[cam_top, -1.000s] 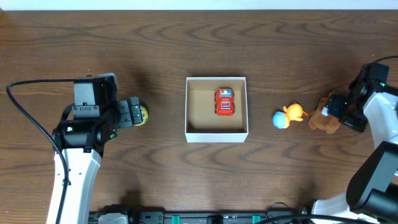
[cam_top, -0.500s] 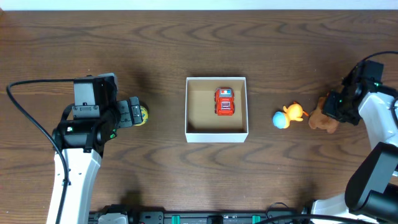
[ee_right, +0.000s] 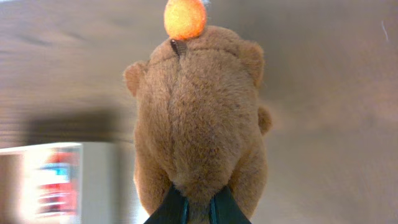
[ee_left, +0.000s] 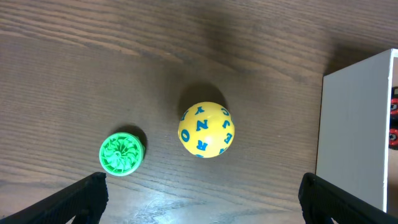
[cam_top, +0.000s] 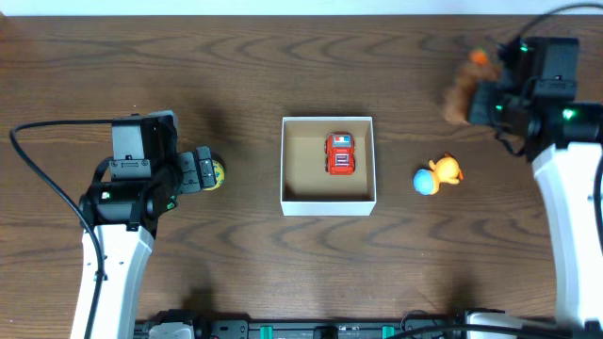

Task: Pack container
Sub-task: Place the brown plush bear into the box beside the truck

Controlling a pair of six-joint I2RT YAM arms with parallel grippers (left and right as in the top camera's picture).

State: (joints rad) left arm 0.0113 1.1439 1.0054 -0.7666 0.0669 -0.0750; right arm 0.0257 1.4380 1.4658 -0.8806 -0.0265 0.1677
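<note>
I will move my right gripper's brown plush bear past the red toy car, down onto the container's empty brown bottom beside the car.
The container (cam_top: 328, 201), a square white-walled box with a brown floor, stands at the table's middle with a red toy car (cam_top: 341, 153) in it. My right gripper (cam_top: 485, 102) is raised at the back right, shut on a brown plush bear (cam_top: 461, 89); in the right wrist view the bear (ee_right: 199, 118) hangs from the pinched fingers (ee_right: 198, 205) above the table, the container (ee_right: 93, 180) blurred at lower left. My left gripper (cam_top: 209, 172) stands open left of the container, over a yellow lettered ball (ee_left: 206, 129); its fingers (ee_left: 202, 199) are wide apart, holding nothing.
An orange and blue toy (cam_top: 438, 175) lies right of the container. A green disc (ee_left: 122, 152) sits beside the yellow ball. The container's white wall (ee_left: 357, 124) rises at the right of the left wrist view.
My right gripper has shut on the brown bear and lifted it from the right edge up toward the back and left. The left arm has not moved.
</note>
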